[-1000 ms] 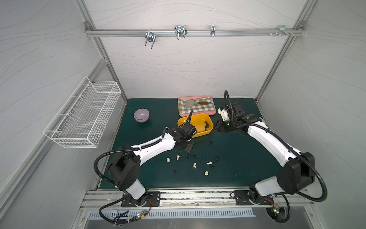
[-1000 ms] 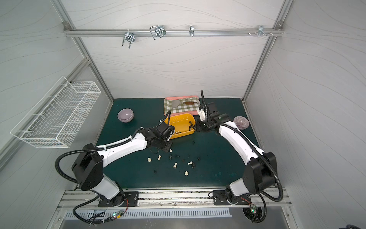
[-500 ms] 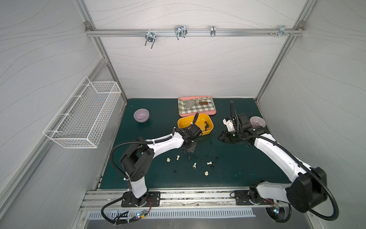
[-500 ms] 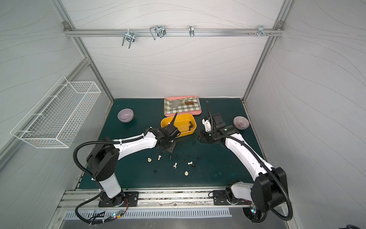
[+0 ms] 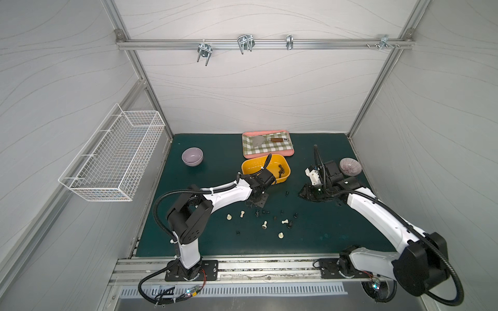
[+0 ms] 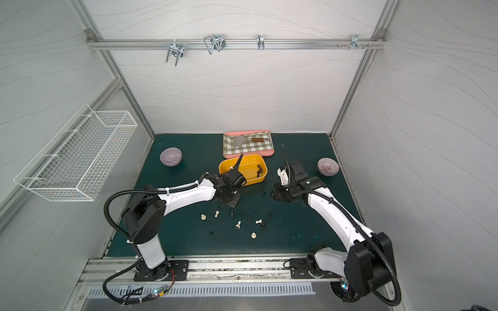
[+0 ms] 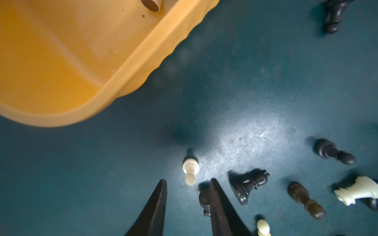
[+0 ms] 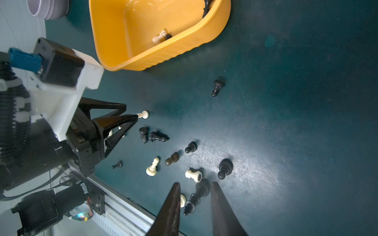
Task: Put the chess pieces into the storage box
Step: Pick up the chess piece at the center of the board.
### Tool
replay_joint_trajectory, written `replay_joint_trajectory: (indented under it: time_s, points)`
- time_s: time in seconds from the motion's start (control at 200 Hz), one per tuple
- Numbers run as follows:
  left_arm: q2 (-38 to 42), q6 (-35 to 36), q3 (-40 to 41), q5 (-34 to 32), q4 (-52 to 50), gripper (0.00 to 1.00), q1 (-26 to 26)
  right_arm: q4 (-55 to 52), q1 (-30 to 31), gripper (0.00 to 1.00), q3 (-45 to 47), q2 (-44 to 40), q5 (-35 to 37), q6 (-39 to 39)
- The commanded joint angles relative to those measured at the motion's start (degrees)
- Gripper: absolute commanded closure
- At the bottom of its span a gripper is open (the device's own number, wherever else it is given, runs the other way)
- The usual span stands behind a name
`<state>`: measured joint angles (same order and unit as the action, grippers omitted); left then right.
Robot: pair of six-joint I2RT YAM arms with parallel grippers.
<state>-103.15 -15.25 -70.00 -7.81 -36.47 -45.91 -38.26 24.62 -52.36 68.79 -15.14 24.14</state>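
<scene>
My left gripper should next go down over the cream pawn's stem (image 7: pixel 191 171) and close its open fingers around it, as the pawn is below, just past the fingers.
The yellow storage box (image 5: pixel 256 166) (image 6: pixel 242 167) stands mid-table with a few dark chess pieces (image 5: pixel 281 170) at one end and a cream one (image 8: pixel 160 37) inside. Several black and cream chess pieces (image 5: pixel 269 218) (image 6: pixel 242 218) lie scattered in front of it. My left gripper (image 5: pixel 250 208) (image 7: pixel 187 180) is low over them and open. A cream pawn (image 7: pixel 190 169) lies just past its tips, and a dark piece (image 7: pixel 204 199) sits beside one finger. My right gripper (image 5: pixel 303 193) (image 8: pixel 194 183) hovers to the right of the box, open and empty. A black piece (image 8: pixel 198 196) on the table shows through its gap.
A pink tray with checked cloth and a spatula (image 5: pixel 266 145) lies behind the box. A lilac bowl (image 5: pixel 192 156) sits at the back left, a ribbed bowl (image 5: pixel 349 167) behind the right wrist. A white wire basket (image 5: pixel 116 159) hangs on the left wall.
My left gripper has come off the box and down towards the scattered pieces. My right arm has drawn back from the box, rightward and towards the front.
</scene>
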Motion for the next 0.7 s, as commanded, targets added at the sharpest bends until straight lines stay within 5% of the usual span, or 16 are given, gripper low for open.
replay_joint_trajectory:
  time_s: [0.0, 0.695]
  points:
    - [-1.16, -0.64, -0.71, 0.93, 1.47, 0.63, -0.07, -1.17, -0.28, 0.72, 0.8, -1.67, -0.09, 0.8]
    - [-3.04, -1.19, 2.02, 4.12, 4.42, 0.69, 2.4, -1.54, -0.28, 0.72, 3.39, -2.42, 0.1, 1.52]
